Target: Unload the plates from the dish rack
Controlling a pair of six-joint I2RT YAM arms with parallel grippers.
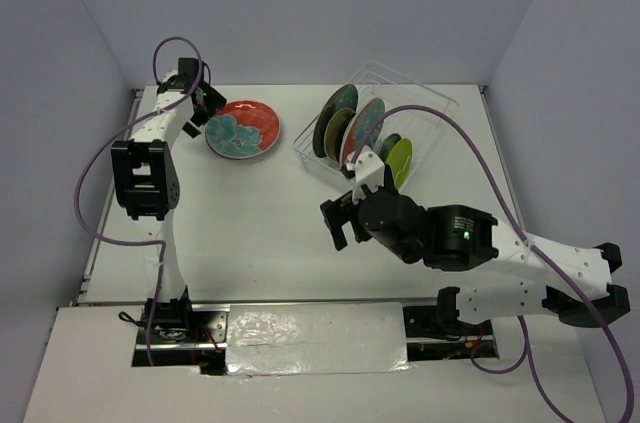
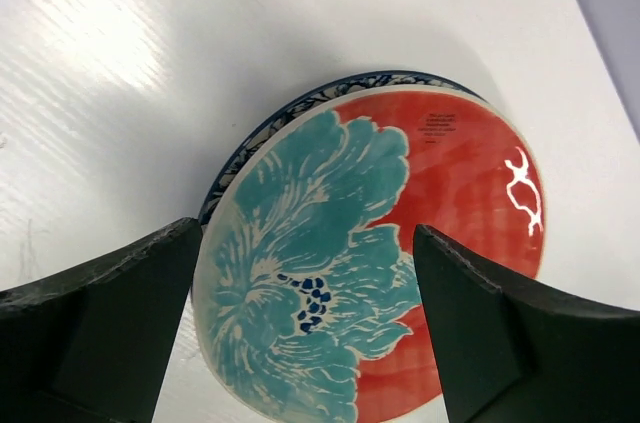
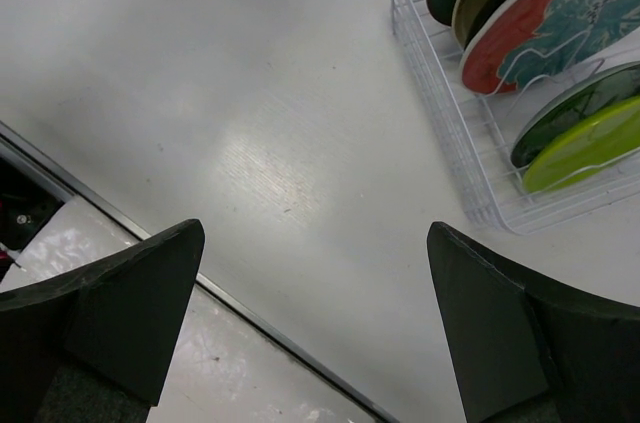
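Observation:
Next, my right gripper moves outward over the rack to the red-and-teal plate beside an open gap, then turns and comes down astride its upper rim.
A red-and-teal flower plate lies flat on the table at the back left, resting on a dark blue patterned plate whose rim shows under it. My left gripper is open at its left edge, its jaws wide apart on either side above the plate. The dish rack stands at the back right with several upright plates: dark patterned, red-and-teal, dark green, lime green. My right gripper is open and empty, in front of and left of the rack.
A metal strip runs along the table's near edge, with a shiny sheet below it. Purple cables loop from both arms. Grey walls close in the table at the left, back and right.

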